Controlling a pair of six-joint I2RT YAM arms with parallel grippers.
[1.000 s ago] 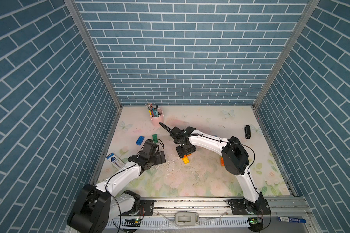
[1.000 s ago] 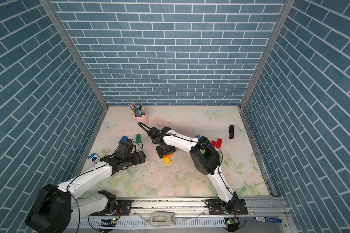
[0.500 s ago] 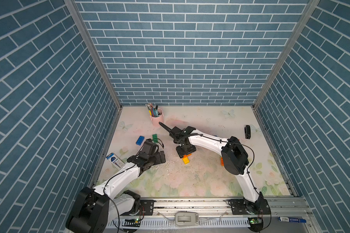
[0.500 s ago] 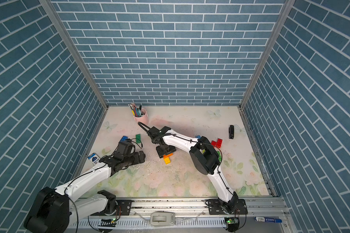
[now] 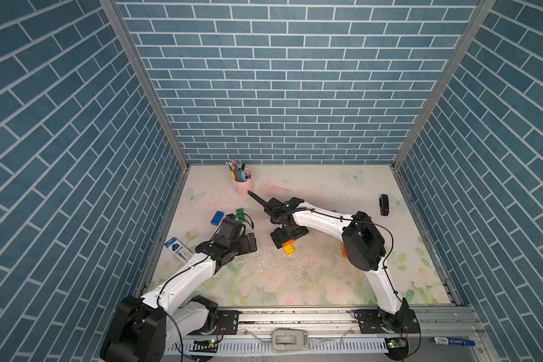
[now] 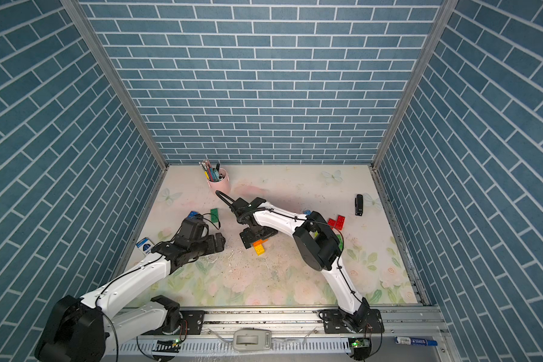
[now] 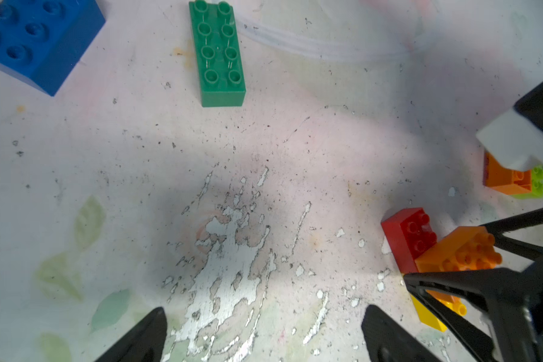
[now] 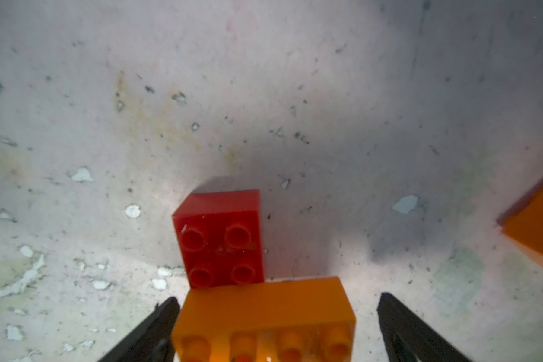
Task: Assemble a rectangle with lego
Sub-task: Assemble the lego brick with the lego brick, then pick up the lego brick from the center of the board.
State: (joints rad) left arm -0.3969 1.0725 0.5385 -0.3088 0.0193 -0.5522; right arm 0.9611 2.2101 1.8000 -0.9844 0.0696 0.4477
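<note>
My left gripper is open and should next reach outward and go down with its fingers on either side of the clear long sides of the dark green brick (image 5: pixel 240 214) (image 7: pixel 218 53), because the brick is outward and below.
A small lego cluster lies mid-table: an orange brick (image 8: pixel 264 316) sits across a red brick (image 8: pixel 221 238), with a yellow brick (image 5: pixel 289 249) at its near side. My right gripper (image 8: pixel 278 304) hangs straight over it, open, its fingers standing either side of the orange brick with a clear gap on one side. The left wrist view shows the same red brick (image 7: pixel 408 238) and orange brick (image 7: pixel 461 250). My left gripper (image 7: pixel 264 329) is open over a worn bare patch left of the cluster. A dark green brick (image 7: pixel 218 53) and a blue brick (image 7: pixel 38 40) lie beyond it.
A pink pen cup (image 5: pixel 243 185) stands at the back. A black object (image 5: pixel 384 204) lies at the right, and a blue-and-white card box (image 5: pixel 178 248) at the left edge. Red bricks (image 6: pixel 336 222) and others lie behind my right arm's elbow.
My right gripper's jaws have spread apart off the orange brick, which stays on the cluster. The left arm has hardly moved.
</note>
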